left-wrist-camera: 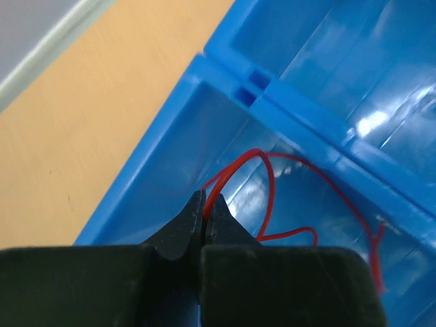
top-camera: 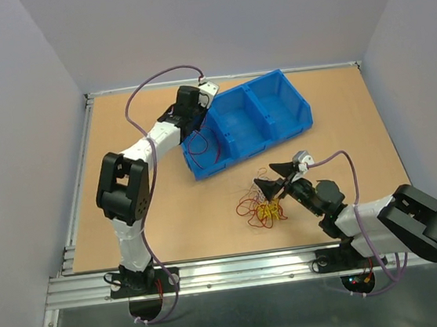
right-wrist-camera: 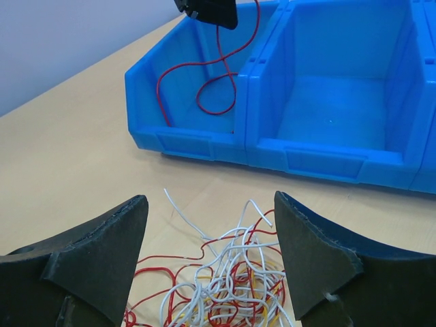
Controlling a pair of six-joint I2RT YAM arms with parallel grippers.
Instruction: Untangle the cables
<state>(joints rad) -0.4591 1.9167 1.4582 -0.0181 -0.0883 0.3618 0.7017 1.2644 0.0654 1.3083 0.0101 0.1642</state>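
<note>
The robot's left gripper stays over the bin's end section (top-camera: 204,147) (left-wrist-camera: 293,212) next and will open to let go of the red wire, which already hangs down inside that section.
A tangled bunch of red, white and yellow wires (top-camera: 261,208) lies on the table in front of the blue bin (top-camera: 281,125); it also shows in the right wrist view (right-wrist-camera: 231,293). My right gripper (right-wrist-camera: 211,259) is open just above and around the bunch (top-camera: 272,181). My left gripper (left-wrist-camera: 206,204) is shut on a single red wire (left-wrist-camera: 269,184), held over the bin's left compartment (top-camera: 201,146). The red wire hangs down into that compartment (right-wrist-camera: 211,75).
The blue bin (right-wrist-camera: 320,146) has three compartments and stands at an angle at the table's back middle. A metal rail (top-camera: 246,269) runs along the near edge. Grey walls close in the sides and back.
</note>
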